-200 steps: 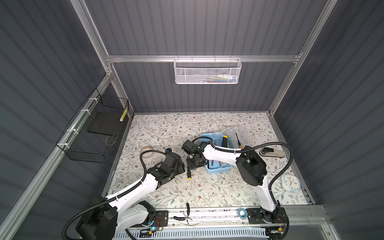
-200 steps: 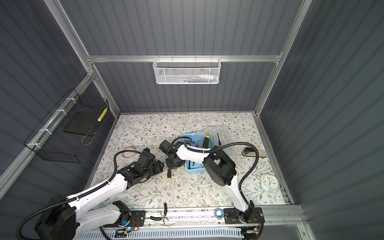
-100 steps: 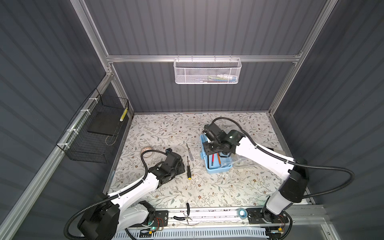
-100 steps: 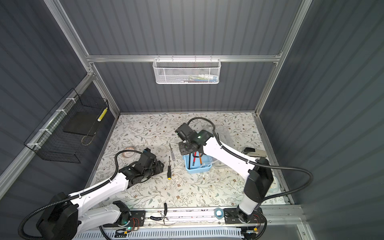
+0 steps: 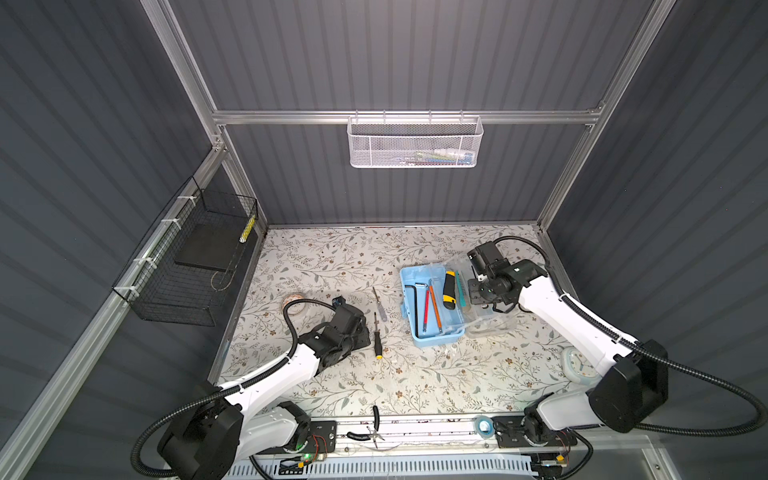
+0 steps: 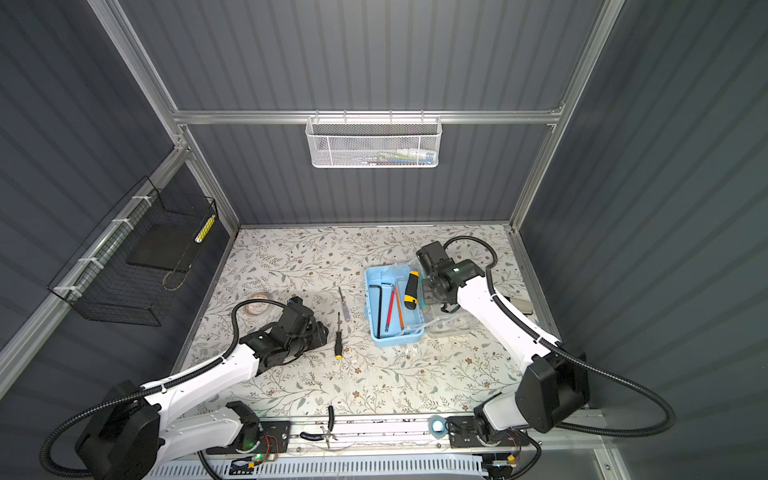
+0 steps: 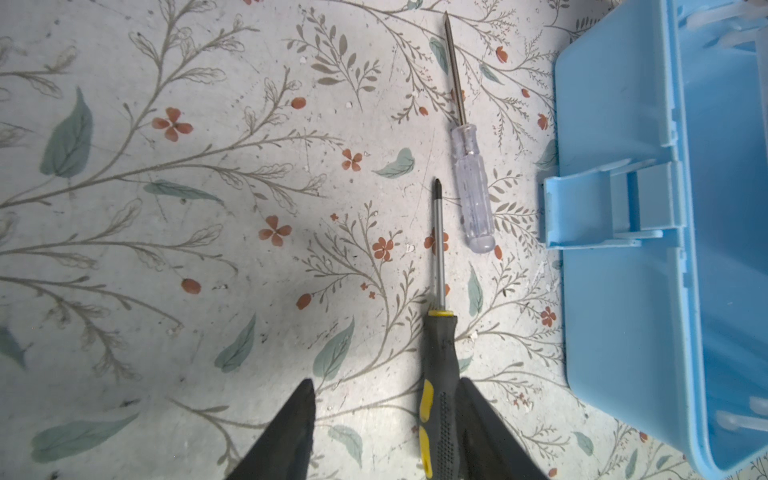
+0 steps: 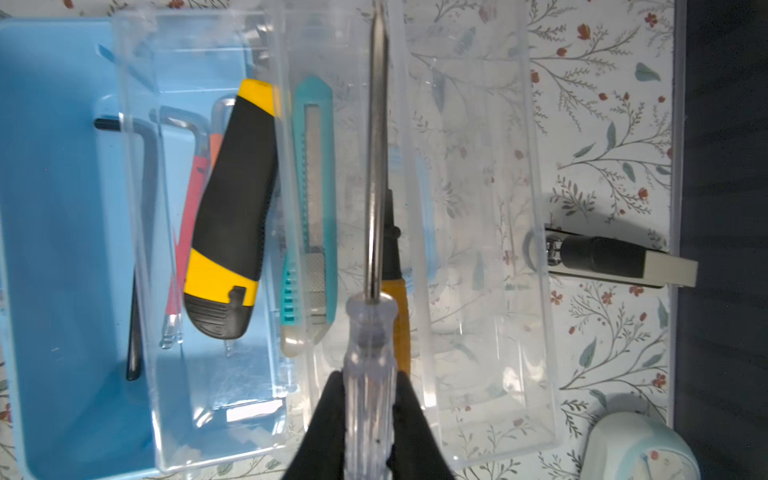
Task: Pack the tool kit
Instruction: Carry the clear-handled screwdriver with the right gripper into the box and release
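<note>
The clear-handled screwdriver's stem already runs along the clear lid's section (image 5: 468,304) beside the teal knife (image 8: 311,199), so I will bring my right gripper down over that section and release the screwdriver.
The light-blue tool kit case (image 5: 405,291) (image 6: 372,307) lies open in both top views, its clear lid (image 5: 486,320) folded out to the right. Inside are a yellow-black knife (image 5: 449,286), a teal knife (image 8: 311,199), a black hex key (image 5: 415,307) and thin red and orange tools. My right gripper (image 8: 369,374) hangs over the lid, shut on a clear-handled screwdriver (image 8: 370,332). Left of the case, my left gripper (image 7: 385,381) is open, and the black-yellow screwdriver (image 7: 438,374) lies on the mat below its fingers. Another clear-handled screwdriver (image 7: 473,195) lies just beyond it.
Black-handled pliers (image 5: 374,432) lie on the front rail. A pale clock (image 5: 577,365) and a stapler-like tool (image 8: 602,257) sit by the right wall, a tape roll (image 5: 293,301) left. A white mesh basket (image 5: 415,143) hangs on the back wall, a black wire basket (image 5: 195,257) left.
My right arm has swung from the left of the case, across it, to over the lid on the right. The left arm has barely moved.
</note>
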Controlling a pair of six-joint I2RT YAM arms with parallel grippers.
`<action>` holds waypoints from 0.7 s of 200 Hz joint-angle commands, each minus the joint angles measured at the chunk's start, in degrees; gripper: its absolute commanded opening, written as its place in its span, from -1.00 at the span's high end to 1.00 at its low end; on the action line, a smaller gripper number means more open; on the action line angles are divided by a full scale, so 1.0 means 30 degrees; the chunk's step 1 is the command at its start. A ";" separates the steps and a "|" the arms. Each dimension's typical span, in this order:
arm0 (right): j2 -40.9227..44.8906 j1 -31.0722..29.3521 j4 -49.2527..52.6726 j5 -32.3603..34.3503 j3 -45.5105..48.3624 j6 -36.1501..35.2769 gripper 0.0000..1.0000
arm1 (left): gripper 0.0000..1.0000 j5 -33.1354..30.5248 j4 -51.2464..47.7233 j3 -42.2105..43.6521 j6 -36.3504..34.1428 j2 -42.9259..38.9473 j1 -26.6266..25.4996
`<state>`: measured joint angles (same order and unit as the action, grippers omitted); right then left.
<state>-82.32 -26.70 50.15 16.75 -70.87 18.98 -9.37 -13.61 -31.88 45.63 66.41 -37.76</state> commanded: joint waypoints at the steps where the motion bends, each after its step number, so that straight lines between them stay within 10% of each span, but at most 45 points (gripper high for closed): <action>1: -0.0164 0.0128 -0.0494 0.0251 0.0399 -0.0438 1.00 | -0.10 -0.0093 -0.0005 -0.0625 -0.0414 0.0037 0.0062; 78: -0.1016 0.0168 -0.1169 0.0300 0.0786 -0.0556 1.00 | -0.11 -0.0121 -0.0094 -0.0773 -0.0385 0.0238 0.0047; 140: -0.1005 0.0160 -0.0968 0.0251 0.0540 -0.0439 0.62 | -0.11 -0.0159 -0.0094 -0.0847 -0.0440 0.0313 0.0050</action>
<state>-85.45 -26.39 46.68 16.97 -69.10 17.72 -9.39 -13.65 -32.84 45.45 67.02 -37.76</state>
